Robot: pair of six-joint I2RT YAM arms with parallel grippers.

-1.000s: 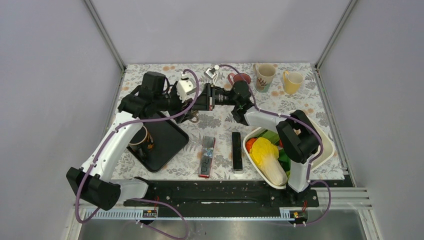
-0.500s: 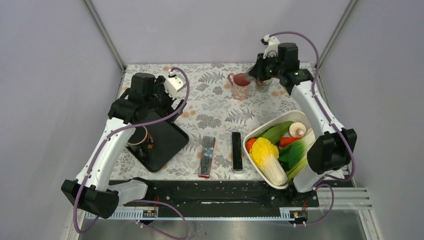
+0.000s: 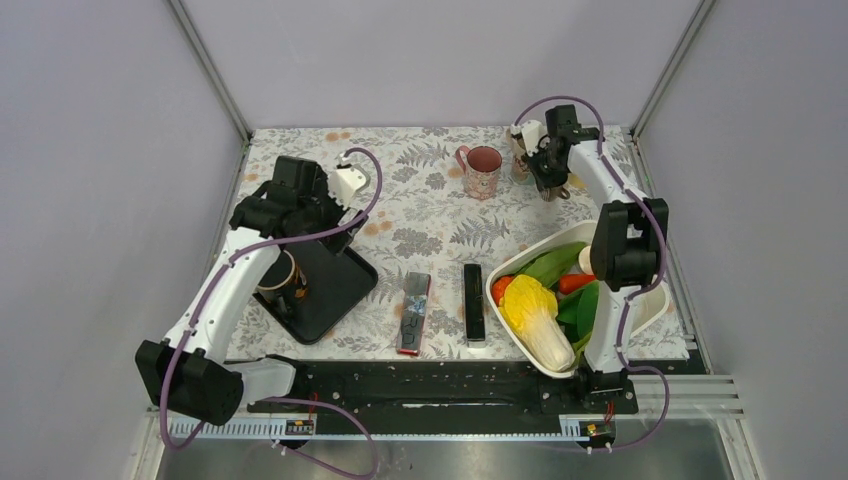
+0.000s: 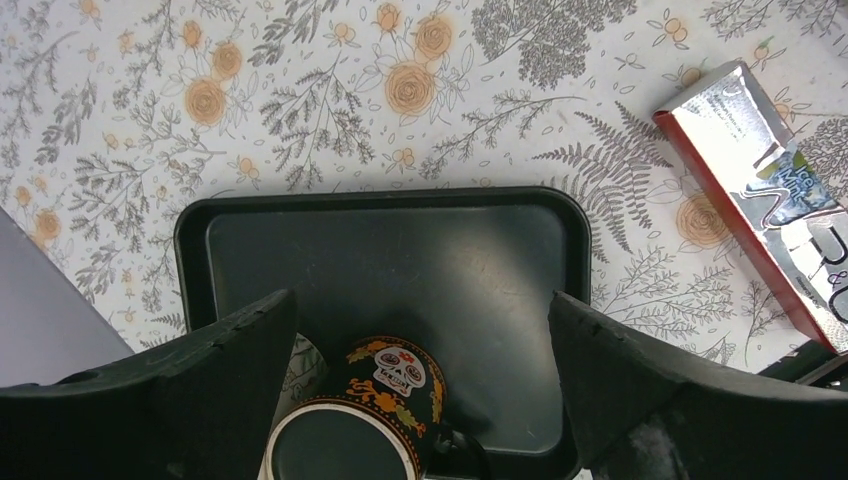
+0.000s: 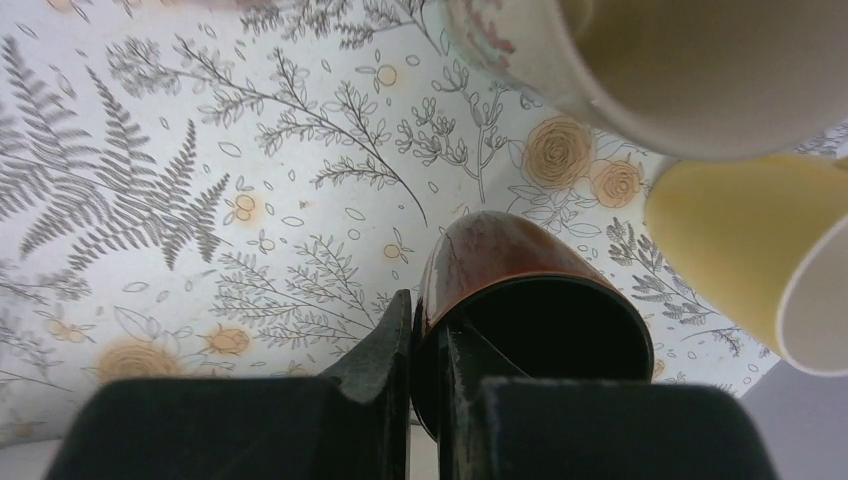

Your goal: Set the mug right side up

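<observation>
Next I should lower the brown mug in my right gripper straight down onto the flowered patch (image 3: 553, 195) (image 5: 555, 222) beside the yellow mug to release it, since the brown mug's opening already faces up.
A dark brown mug (image 5: 500, 250) hangs just above the flowered table at the back right, its mouth tipped up toward the wrist camera. My right gripper (image 5: 428, 310) is shut on its wall, one finger inside and one outside. From above, that gripper (image 3: 546, 172) sits beside the other mugs and mostly hides the brown one. My left gripper (image 4: 420, 300) stands wide open over a black tray (image 4: 400, 240), holding nothing. A black skull-painted mug (image 4: 400, 385) stands on the tray's near corner, below and between the fingers.
A cream mug (image 5: 650, 60) and a yellow mug (image 5: 740, 250) stand close beside the brown one. A pink glass mug (image 3: 481, 170) stands left of them. A white basket (image 3: 652, 300) of vegetables, a black bar (image 3: 473, 302) and a silver-red packet (image 3: 414, 313) lie nearer.
Both grippers met just left of the table's centre a second ago. The left jaws opened and drew back over the tray. The right arm swung to the back right, then lowered.
</observation>
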